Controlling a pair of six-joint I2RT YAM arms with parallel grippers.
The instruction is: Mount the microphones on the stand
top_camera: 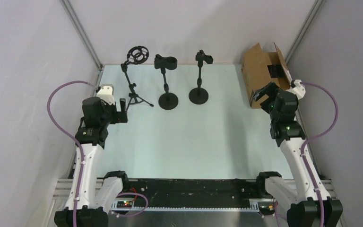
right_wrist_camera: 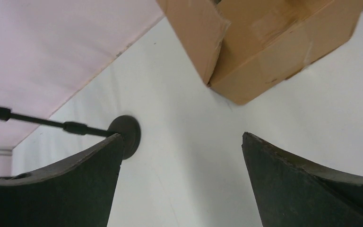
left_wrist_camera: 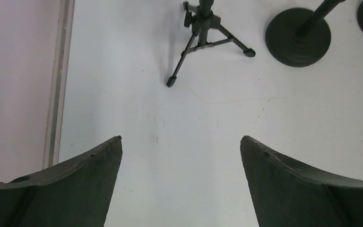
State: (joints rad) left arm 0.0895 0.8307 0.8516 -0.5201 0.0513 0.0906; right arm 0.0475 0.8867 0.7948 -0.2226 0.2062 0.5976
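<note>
Next, my right gripper will lower outward to straddle the near edge of the box's side [right_wrist_camera: 220, 34] facing the stands, which lies below and outward of it, standing free.
Three black stands line the back of the table: a tripod stand [top_camera: 133, 85] with a ring-shaped shock mount, a round-based stand [top_camera: 168, 100] with a clip on top, and a second round-based stand [top_camera: 198, 96]. The microphones are out of view in every frame. My left gripper [top_camera: 121, 111] hovers open just in front of the tripod [left_wrist_camera: 203, 33], nothing between its fingers [left_wrist_camera: 181, 142]. My right gripper [top_camera: 263, 97] stands open and empty [right_wrist_camera: 182, 137] beside the cardboard box, with one stand's round base [right_wrist_camera: 127, 135] off its left finger.
A brown cardboard box [top_camera: 260, 71] stands upright at the back right, its top flaps open; its near corner [right_wrist_camera: 264, 42] is just ahead of my right gripper. Metal frame posts and pale walls close in the table on the left, back and right.
</note>
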